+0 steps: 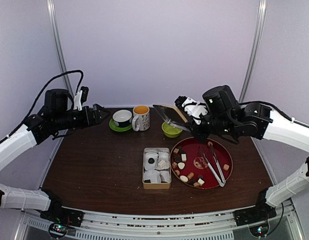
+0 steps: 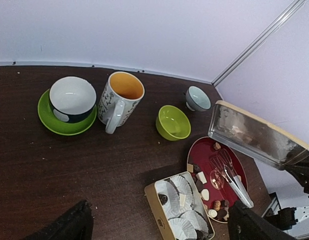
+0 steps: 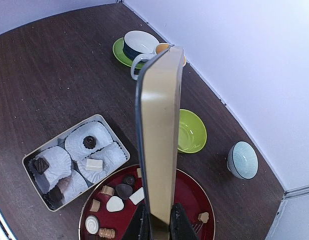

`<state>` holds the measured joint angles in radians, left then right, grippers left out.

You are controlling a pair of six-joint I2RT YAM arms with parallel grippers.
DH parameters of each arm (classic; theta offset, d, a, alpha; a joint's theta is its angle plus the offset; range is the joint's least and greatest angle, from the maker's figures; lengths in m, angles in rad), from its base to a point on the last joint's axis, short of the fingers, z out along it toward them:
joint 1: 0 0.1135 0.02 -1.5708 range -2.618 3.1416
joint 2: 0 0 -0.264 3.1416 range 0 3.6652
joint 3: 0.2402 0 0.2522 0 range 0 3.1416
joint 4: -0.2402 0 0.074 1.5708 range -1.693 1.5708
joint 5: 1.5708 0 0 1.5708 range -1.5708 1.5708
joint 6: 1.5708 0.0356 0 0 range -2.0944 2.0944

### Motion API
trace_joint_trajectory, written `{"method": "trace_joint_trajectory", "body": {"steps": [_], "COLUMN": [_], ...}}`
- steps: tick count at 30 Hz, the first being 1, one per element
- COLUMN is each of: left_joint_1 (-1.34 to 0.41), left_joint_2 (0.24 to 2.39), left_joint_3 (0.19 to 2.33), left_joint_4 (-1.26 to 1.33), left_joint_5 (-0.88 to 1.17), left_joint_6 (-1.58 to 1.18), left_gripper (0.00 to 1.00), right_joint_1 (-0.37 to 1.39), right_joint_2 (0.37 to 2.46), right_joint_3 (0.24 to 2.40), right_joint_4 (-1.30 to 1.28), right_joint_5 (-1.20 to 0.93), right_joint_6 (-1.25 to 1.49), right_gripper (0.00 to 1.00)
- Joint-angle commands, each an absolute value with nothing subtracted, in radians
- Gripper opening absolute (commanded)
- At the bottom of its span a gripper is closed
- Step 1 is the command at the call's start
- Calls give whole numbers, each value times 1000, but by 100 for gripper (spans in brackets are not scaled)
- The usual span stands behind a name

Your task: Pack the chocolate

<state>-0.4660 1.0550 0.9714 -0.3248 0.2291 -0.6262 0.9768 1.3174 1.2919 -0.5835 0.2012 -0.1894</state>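
My right gripper is holding the lid and will next move back and down to release it on the open gold tin box (image 1: 144,170) (image 3: 76,161), which lies below it and nearer my base.
The chocolate (image 1: 183,165) lies as several small tan, dark and white pieces on the left half of a round red tray (image 1: 194,147). A few pieces (image 3: 89,142) sit in white paper liners inside the open gold tin box (image 1: 144,170). My right gripper (image 1: 192,126) is shut on the tin's lid (image 1: 167,116) and holds it tilted in the air above the tray's far edge. In the right wrist view the lid (image 3: 159,125) stands edge-on between the fingers. My left gripper (image 1: 100,116) hangs open and empty, high over the table's far left.
Silver tongs (image 1: 214,165) lie on the right half of the tray. Along the back stand a cup on a green saucer (image 1: 122,118), a patterned mug (image 1: 141,117), a green bowl (image 1: 171,130) and a small pale blue bowl (image 3: 242,160). Walls close in the back and sides.
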Motion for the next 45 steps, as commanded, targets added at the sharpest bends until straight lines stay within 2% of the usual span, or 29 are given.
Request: {"method": "trace_joint_trajectory", "body": {"steps": [1, 6, 9, 11, 19, 30, 40, 45], "left_joint_1": [-467, -468, -475, -482, -521, -572, -584, -584], "left_joint_2": [1085, 1121, 1137, 1150, 1191, 1212, 1249, 1266], "left_joint_3": [1052, 1036, 1025, 1031, 984, 875, 801, 787], "left_joint_4": [-376, -242, -167, -166, -199, -143, -103, -112], "left_joint_5": [294, 405, 434, 435, 410, 371, 401, 404], "left_joint_6": [-751, -1051, -1144, -1148, -1145, -1130, -1021, -969], "left_gripper": [96, 92, 84, 82, 84, 85, 87, 87], "right_joint_1": [1018, 1082, 1116, 1140, 1236, 1344, 1451, 1481], "right_joint_2": [1337, 1370, 1384, 1400, 1482, 1619, 1786, 1848], "right_joint_3": [1344, 1331, 1301, 1286, 1313, 1322, 1356, 1367], "right_joint_4": [-601, -584, -541, -519, -555, -647, -745, -768], "right_joint_5": [375, 523, 588, 614, 696, 837, 1028, 1053], "right_joint_6": [-280, -374, -418, -444, -435, -241, -36, 13], "right_gripper": [0, 0, 0, 0, 0, 0, 0, 0]}}
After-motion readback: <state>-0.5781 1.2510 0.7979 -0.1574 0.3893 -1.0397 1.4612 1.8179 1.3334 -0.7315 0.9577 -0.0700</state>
